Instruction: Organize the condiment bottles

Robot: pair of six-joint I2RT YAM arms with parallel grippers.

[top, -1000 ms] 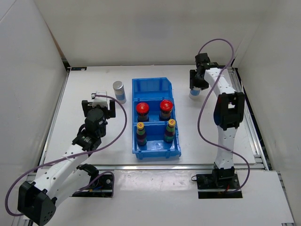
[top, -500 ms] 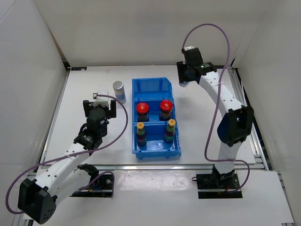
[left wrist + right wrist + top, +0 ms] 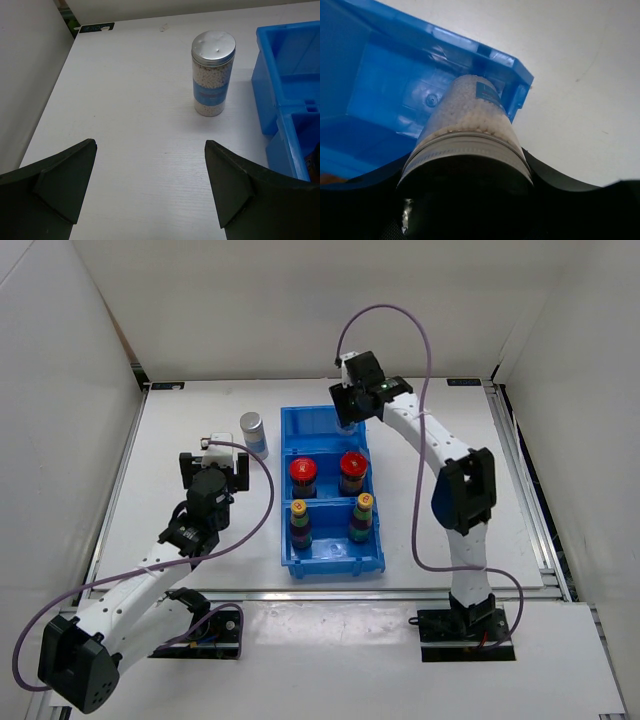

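The standing bottle's cap is outward of the left gripper and to its right in the top view, so the left gripper should reach that way and lower around the cap.
My right gripper (image 3: 347, 412) hangs over the back compartment of the blue bin (image 3: 325, 422), shut on a silver-capped condiment bottle (image 3: 470, 112) full of pale beads; in the right wrist view its bottom points down at the bin's far corner. A second silver-capped bottle (image 3: 253, 434) (image 3: 213, 75) with a pale blue label stands upright on the table left of the bin. My left gripper (image 3: 212, 458) (image 3: 150, 185) is open just in front of it, not touching. Two red-capped bottles (image 3: 303, 475) fill the middle compartment. Two yellow-capped ones (image 3: 300, 521) stand in the front compartment.
White walls close in the table on the left, back and right. The bin's left wall (image 3: 280, 75) stands close to the right of the standing bottle. A purple cable loops above each arm.
My right arm has swung left from the table's back right, carrying the silver-capped bottle to above the bin's back compartment. The left arm has barely moved.
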